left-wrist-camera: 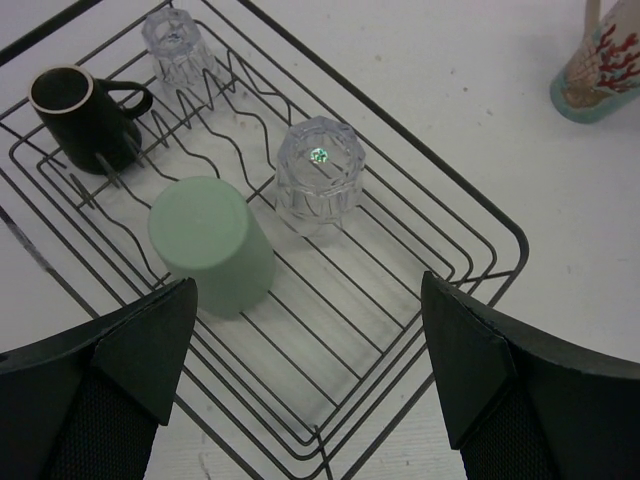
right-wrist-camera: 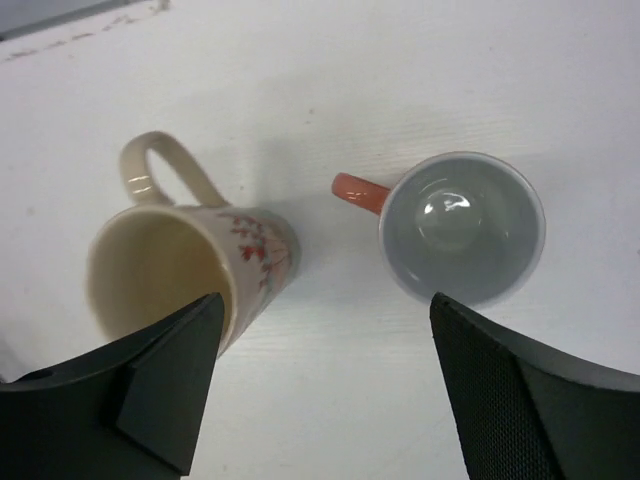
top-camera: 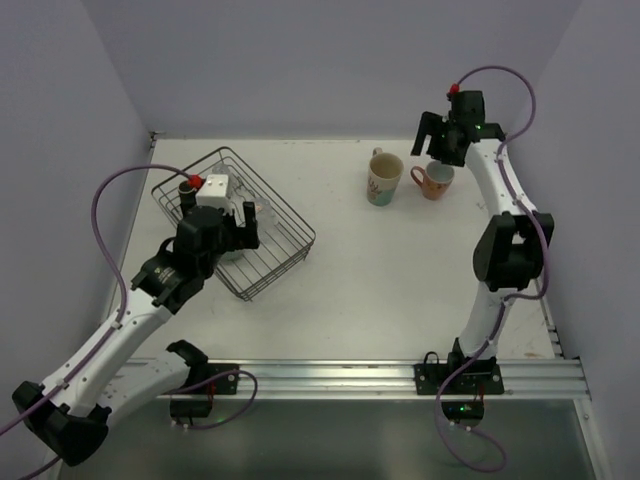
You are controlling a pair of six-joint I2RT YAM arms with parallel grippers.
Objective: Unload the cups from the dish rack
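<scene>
The pale green cup has sides that stand clear of the glasses, so the left gripper will next go down into the rack (top-camera: 285, 238), toward the left in the wrist view, with its fingers on both sides of the cup.
The black wire dish rack (top-camera: 285, 238) stands at the left of the table. In the left wrist view its floor (left-wrist-camera: 345, 300) holds an upturned pale green cup (left-wrist-camera: 210, 245), two upturned clear glasses (left-wrist-camera: 318, 175) (left-wrist-camera: 175, 45) and an upright black mug (left-wrist-camera: 85, 115). My left gripper (top-camera: 247, 225) (left-wrist-camera: 308, 300) hovers open and empty above the rack's near corner. The cream patterned mug (top-camera: 384, 179) (right-wrist-camera: 180, 265) and the salmon-pink mug (top-camera: 434, 180) (right-wrist-camera: 462, 228) stand upright on the table at the far right. My right gripper (top-camera: 438, 152) (right-wrist-camera: 325, 310) is open and empty above them.
The white table (top-camera: 400, 270) is walled at the back and both sides. A metal rail (top-camera: 380, 378) with the arm bases runs along the near edge. The cream mug also shows at the top right of the left wrist view (left-wrist-camera: 600, 75).
</scene>
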